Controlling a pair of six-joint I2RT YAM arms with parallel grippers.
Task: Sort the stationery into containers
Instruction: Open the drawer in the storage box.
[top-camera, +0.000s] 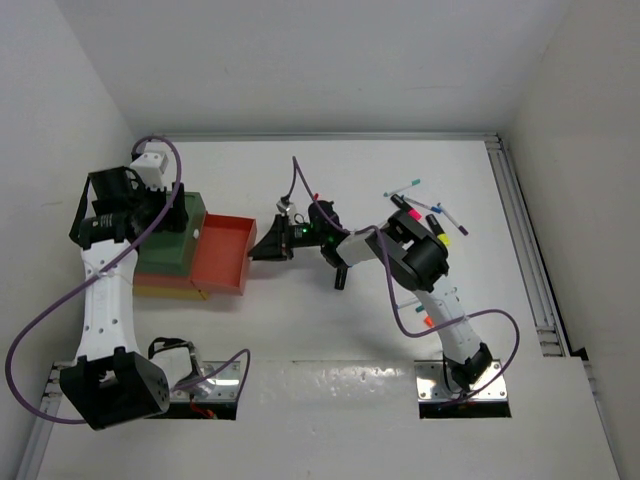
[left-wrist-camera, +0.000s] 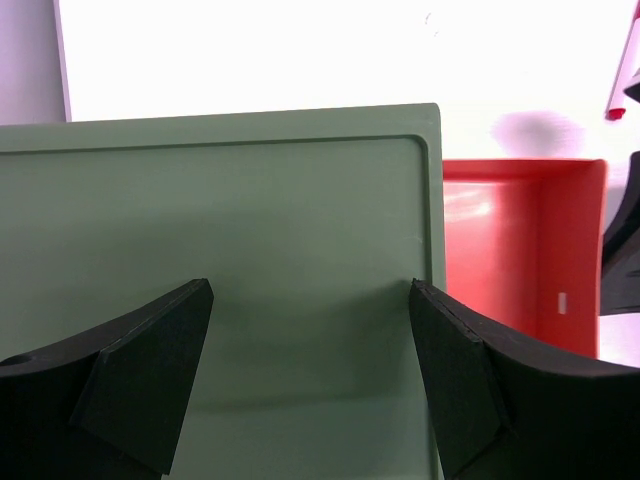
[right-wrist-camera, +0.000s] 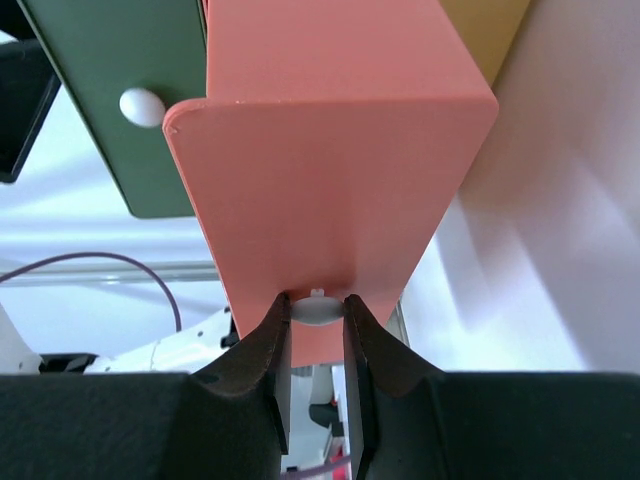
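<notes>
The robot has to move its left gripper past the red-orange container next and down onto the loose red-tipped pen, which lies below it and to its right in the top view.
The containers form a stack at the left: a dark green one (top-camera: 172, 245) on top, a red-orange one (top-camera: 225, 255) slid out to the right like a drawer, and a yellow one (top-camera: 165, 290) underneath. My right gripper (right-wrist-camera: 318, 330) is shut on the small white knob (right-wrist-camera: 318, 308) on the red-orange container's front wall (right-wrist-camera: 330, 180). My left gripper (left-wrist-camera: 310, 340) hangs open over the green container's flat top (left-wrist-camera: 250, 220), with nothing between its fingers (left-wrist-camera: 150, 370). The stationery (top-camera: 430, 212), pens and highlighters, lies scattered over the table's middle and right.
A second white knob (right-wrist-camera: 141, 106) sits on the green container's front. The red-orange container's inside (left-wrist-camera: 520, 250) shows no pens. A few coloured pen ends (top-camera: 428, 318) lie beside the right arm's lower link. A metal rail (top-camera: 525, 250) runs along the table's right edge.
</notes>
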